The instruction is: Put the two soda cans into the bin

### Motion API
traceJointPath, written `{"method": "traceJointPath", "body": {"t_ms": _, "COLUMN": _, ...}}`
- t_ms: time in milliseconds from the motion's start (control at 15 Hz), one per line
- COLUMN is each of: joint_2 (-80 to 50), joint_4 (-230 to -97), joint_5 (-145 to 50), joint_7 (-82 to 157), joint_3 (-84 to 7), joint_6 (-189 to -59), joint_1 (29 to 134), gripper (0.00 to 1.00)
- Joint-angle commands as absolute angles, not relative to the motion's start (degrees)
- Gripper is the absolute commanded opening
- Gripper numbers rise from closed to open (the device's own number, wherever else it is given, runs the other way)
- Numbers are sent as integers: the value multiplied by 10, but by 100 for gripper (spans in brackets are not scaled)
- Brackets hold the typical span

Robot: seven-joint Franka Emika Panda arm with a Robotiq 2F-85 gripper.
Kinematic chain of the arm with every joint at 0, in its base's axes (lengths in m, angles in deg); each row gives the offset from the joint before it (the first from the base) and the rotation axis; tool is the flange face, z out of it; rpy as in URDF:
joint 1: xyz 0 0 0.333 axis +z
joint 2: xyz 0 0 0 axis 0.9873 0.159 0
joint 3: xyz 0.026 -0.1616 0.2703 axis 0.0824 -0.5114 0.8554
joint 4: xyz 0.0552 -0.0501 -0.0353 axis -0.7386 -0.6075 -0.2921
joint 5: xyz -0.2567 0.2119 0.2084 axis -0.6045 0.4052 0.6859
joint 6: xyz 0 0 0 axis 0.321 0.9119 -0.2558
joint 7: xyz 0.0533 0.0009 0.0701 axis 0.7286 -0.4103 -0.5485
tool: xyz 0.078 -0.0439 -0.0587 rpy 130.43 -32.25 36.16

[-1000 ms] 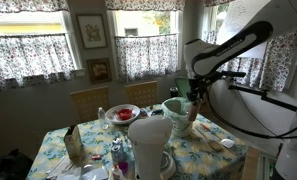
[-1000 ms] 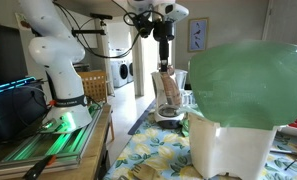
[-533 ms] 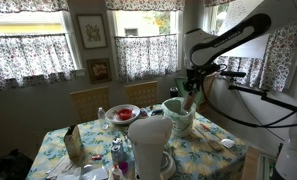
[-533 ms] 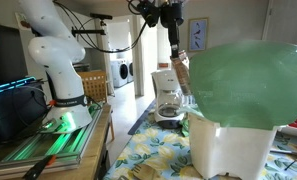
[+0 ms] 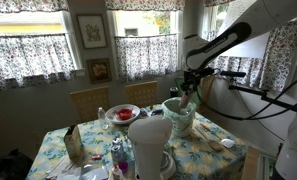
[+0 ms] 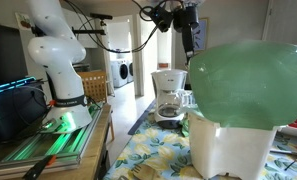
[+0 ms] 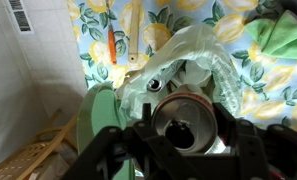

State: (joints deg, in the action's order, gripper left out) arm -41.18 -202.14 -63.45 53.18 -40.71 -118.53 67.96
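Observation:
I need to ease my gripper down and outward over the bag's opening (image 7: 191,77) to release the orange-brown soda can (image 7: 185,120), because the opening is below my gripper and slightly outward.
In the wrist view my gripper (image 7: 185,128) is shut on the orange-brown soda can (image 7: 185,120), whose open top faces the camera. Below it is the mint-green bin (image 7: 96,122), lined with a clear plastic bag. The silvery can (image 7: 157,85) lies inside the bag. In an exterior view my gripper (image 5: 190,92) hangs just above the bin (image 5: 177,112). In an exterior view the gripper (image 6: 191,38) is high up, and its lower part is hidden behind a big green shape (image 6: 250,85).
A large white coffee maker (image 5: 150,142) stands in front of the bin. A red bowl (image 5: 121,113) sits at the back of the flowered tablecloth (image 5: 203,152). A slotted spatula (image 7: 110,42) lies on the cloth. Seen from the other side, the coffee maker (image 6: 169,95) stands behind the bin.
My gripper has carried the orange-brown can up and sideways, from beside the bin to over its opening. The silvery can and the bin have not moved.

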Motion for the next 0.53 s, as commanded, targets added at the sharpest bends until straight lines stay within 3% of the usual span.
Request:
{"method": "traceJointPath", "body": {"t_ms": 0, "joint_2": -352, "joint_4": -1990, "joint_5": -628, "joint_7": 539, "joint_3": -416, "joint_6": -1217, "joint_1": 681, "gripper": 36}}
{"method": "traceJointPath", "body": {"t_ms": 467, "joint_2": -300, "joint_4": -1962, "joint_5": -632, "joint_7": 545, "joint_3": -422, "joint_6": -1228, "joint_1": 692, "gripper": 36}}
